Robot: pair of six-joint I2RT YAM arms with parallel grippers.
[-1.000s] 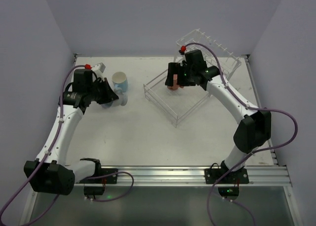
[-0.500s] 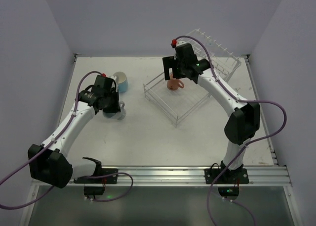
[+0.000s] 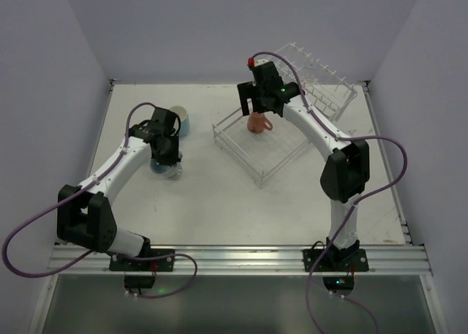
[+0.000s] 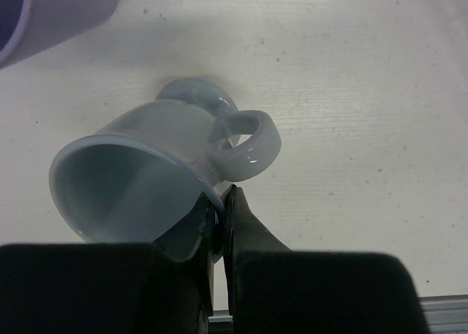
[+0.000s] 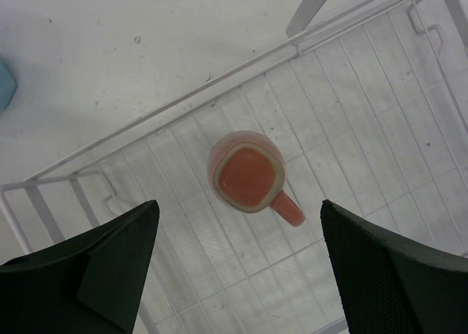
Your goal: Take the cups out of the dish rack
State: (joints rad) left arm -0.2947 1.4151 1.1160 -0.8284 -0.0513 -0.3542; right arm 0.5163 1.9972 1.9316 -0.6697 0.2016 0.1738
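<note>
My left gripper is just above the bare tabletop beside the lavender mug, so next it will go down toward that spot and let go of the grey-blue mug's rim.
My left gripper is shut on the rim of the grey-blue mug, next to its handle; in the left wrist view the gripper holds it tilted low over the table. The lavender mug shows at that view's top left. The light blue mug stands just behind. The salmon-pink mug sits in the low basket of the clear dish rack. My right gripper hovers open above it; in the right wrist view the mug lies below, between the spread fingers of the gripper.
The rack's raised tilted tier with pegs stands at the back right, behind the basket. Grey walls close in the table on the left, back and right. A metal rail runs along the near edge.
My left gripper has moved down with the grey-blue mug. My right gripper has moved left and back over the salmon-pink mug, which stays in the basket.
</note>
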